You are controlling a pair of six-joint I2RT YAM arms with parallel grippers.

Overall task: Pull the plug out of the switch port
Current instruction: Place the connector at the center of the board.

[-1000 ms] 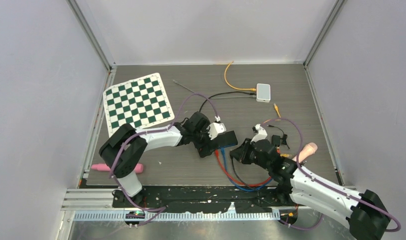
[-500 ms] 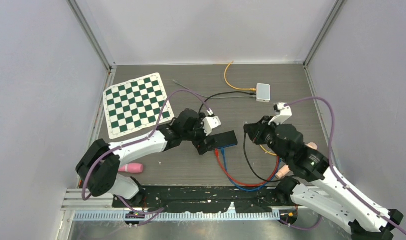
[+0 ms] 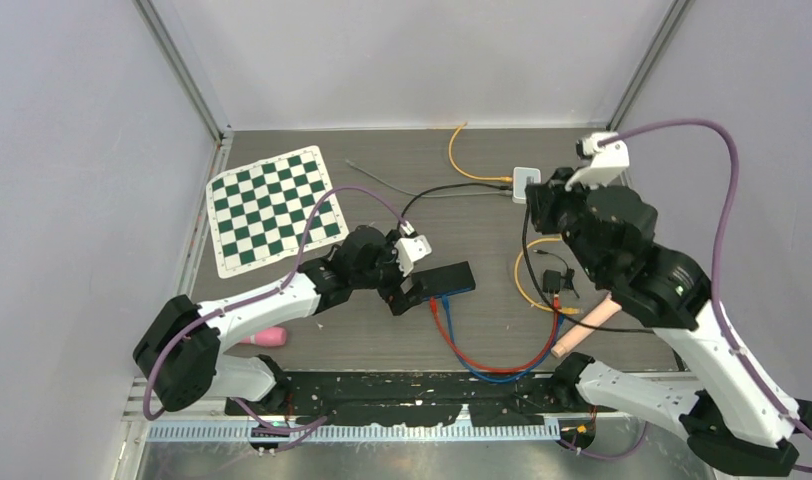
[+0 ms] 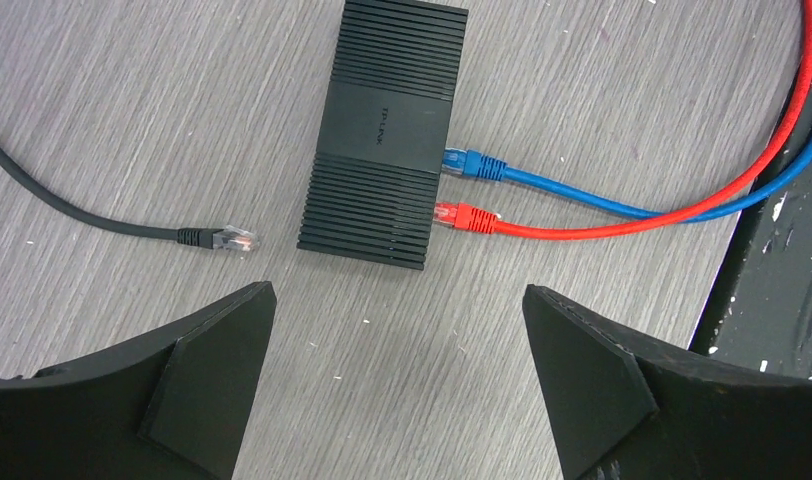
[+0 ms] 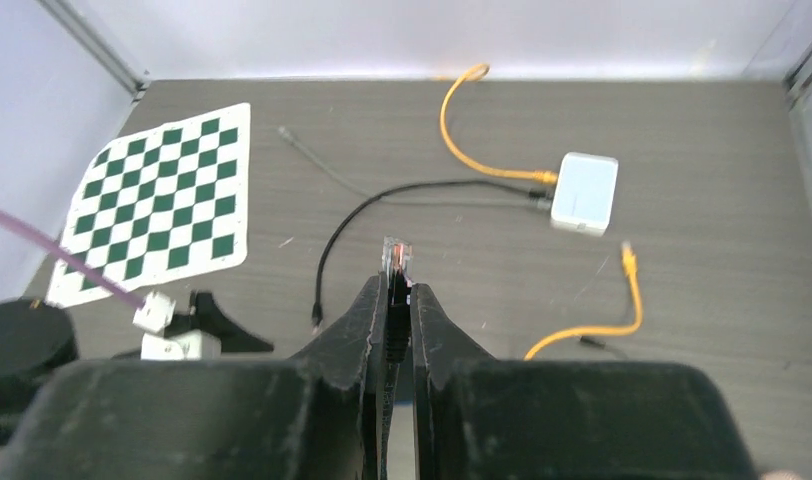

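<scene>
My right gripper stands high, so next my right gripper should lower and shift to the left in the top view, toward the clear table between white box and switch.
The black switch (image 3: 445,280) lies flat mid-table, also in the left wrist view (image 4: 387,130). A blue plug (image 4: 472,163) and a red plug (image 4: 465,215) sit in its ports. My left gripper (image 4: 397,300) is open and empty, hovering just short of the switch's near end; it also shows in the top view (image 3: 410,290). My right gripper (image 5: 397,285) is raised high at the back right (image 3: 534,195), shut on a black cable's plug (image 5: 395,255) with its clear tip sticking out. That cable (image 3: 527,250) hangs down to the table.
A second black cable's loose plug (image 4: 217,238) lies beside the switch. There is a white box (image 3: 525,183) with yellow cable (image 3: 462,160) at the back, a chessboard mat (image 3: 272,208) left, a pink object (image 3: 265,337) near left, and a peach stick (image 3: 587,325) and yellow cable loop (image 3: 527,290) right.
My right arm has risen and swung to the back right, carrying the black plug away from the switch. My left gripper has drawn back a little from the switch.
</scene>
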